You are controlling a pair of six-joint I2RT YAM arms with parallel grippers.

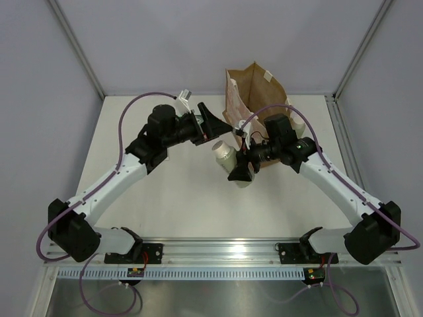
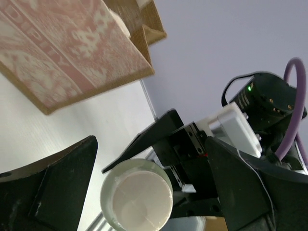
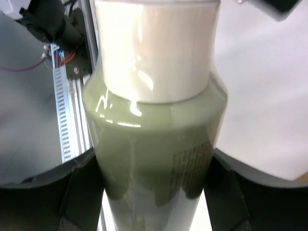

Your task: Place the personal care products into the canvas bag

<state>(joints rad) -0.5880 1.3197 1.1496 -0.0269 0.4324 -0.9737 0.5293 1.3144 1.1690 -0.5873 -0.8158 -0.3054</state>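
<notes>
The robot's right gripper should next lift the bottle [image 1: 225, 156] clear of the bag's rim, carry it outward, lower it inside the bag's opening [image 1: 258, 94] and let go.
My right gripper [image 1: 241, 170] is shut on a sage green bottle [image 1: 225, 156] with a white cap and holds it off the table, cap pointing up-left. In the right wrist view the bottle [image 3: 154, 144] fills the frame between both fingers [image 3: 79, 192]. My left gripper [image 1: 218, 125] is open just beyond the cap. In the left wrist view the cap [image 2: 137, 199] shows end-on between my spread fingers [image 2: 53, 192], nearer the left one and apart from the right one. The canvas bag [image 1: 254, 92] stands upright behind both grippers, its pink patterned side [image 2: 67, 53] facing the left wrist. Another pale green bottle is partly in view at the right of the bag.
The bag has a white handle tab [image 1: 268, 77] at its rim. The white table [image 1: 178, 191] runs to grey walls at the back and sides. A metal rail [image 1: 218, 247] with the arm bases lies along the near edge.
</notes>
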